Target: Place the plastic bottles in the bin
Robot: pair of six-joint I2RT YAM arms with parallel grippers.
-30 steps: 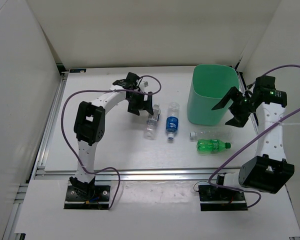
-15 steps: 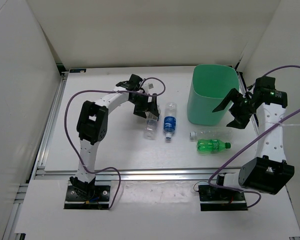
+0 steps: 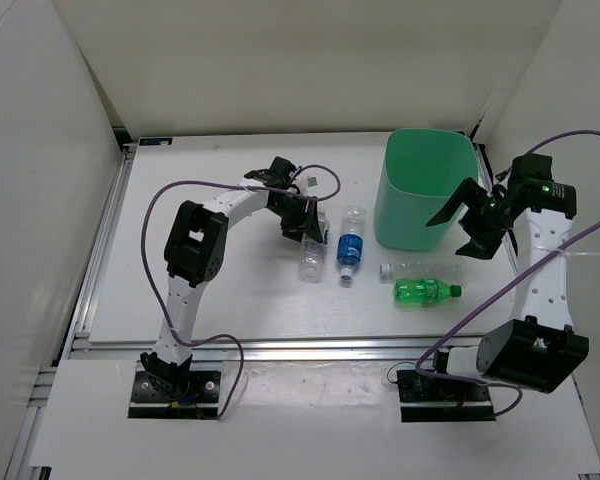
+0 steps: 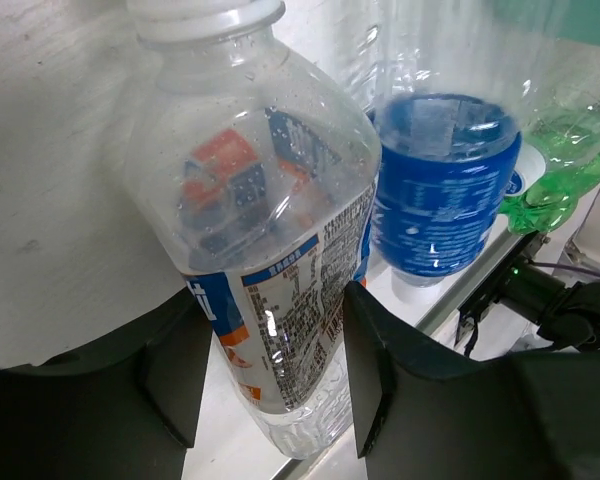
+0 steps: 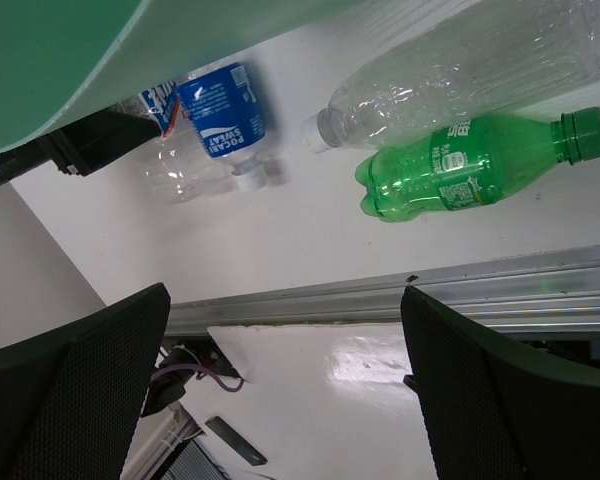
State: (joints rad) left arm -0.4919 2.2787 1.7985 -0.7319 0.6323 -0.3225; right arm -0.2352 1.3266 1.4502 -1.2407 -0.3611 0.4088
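The left gripper will next lift the pale-label bottle outward, because the bin's rim is higher, and will then move across over the bin's opening [image 3: 430,163] to open.
My left gripper [image 3: 307,228] is shut on the clear pale-label bottle [image 4: 270,230], which lies on the table [image 3: 220,290] with both fingers pressed to its sides. Just right of it lies the blue-label bottle [image 3: 349,246], base toward the wrist camera [image 4: 440,190]. The plain clear white-capped bottle [image 3: 420,267] and the green bottle [image 3: 427,291] lie in front of the mint-green bin [image 3: 425,185]. My right gripper [image 3: 462,225] hangs open beside the bin's right front, above those two bottles [image 5: 460,70] [image 5: 470,165], holding nothing.
White walls enclose the table on the left, back and right. A metal rail [image 3: 310,347] runs along the table's near edge. Purple cables loop from both arms.
My left gripper slid right and toward the front onto the pale-label bottle and closed on it; that bottle shifted slightly right. The right arm barely moved.
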